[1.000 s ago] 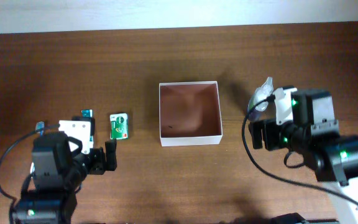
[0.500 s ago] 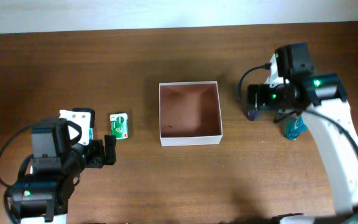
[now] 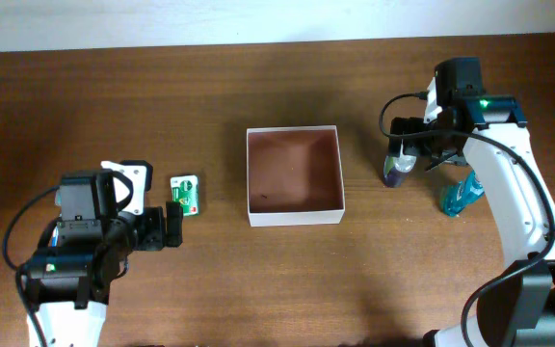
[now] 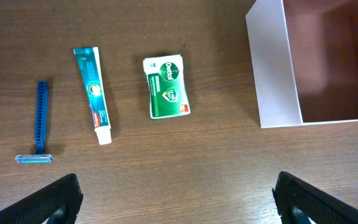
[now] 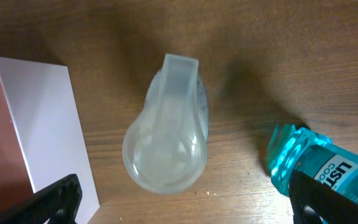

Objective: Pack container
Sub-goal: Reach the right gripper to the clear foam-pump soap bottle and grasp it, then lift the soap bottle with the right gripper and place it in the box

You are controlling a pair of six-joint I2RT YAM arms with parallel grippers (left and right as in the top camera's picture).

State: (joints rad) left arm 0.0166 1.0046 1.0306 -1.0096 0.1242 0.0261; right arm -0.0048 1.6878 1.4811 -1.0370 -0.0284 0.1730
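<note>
I need to lower my right gripper around the upper part of the clear bottle next, because the bottle is standing upright with its cap still below and a little outward of my open fingers.
The container, a square white-walled box with a reddish-brown inside, stands mid-table and holds nothing; it also shows in the left wrist view and the right wrist view. My left gripper is open and empty, just below a green soap pack. A toothpaste tube and a blue razor lie left of the pack. My right gripper is open above an upright bottle with a clear cap. A teal bottle lies to its right.
The clear-capped bottle stands a short way right of the container's right wall. The soap pack, toothpaste and razor lie in a row left of the container. Bare brown wood surrounds everything.
My right arm has swung up and back from the front right and now hangs over the clear-capped bottle. My left gripper has shifted slightly toward the green pack.
</note>
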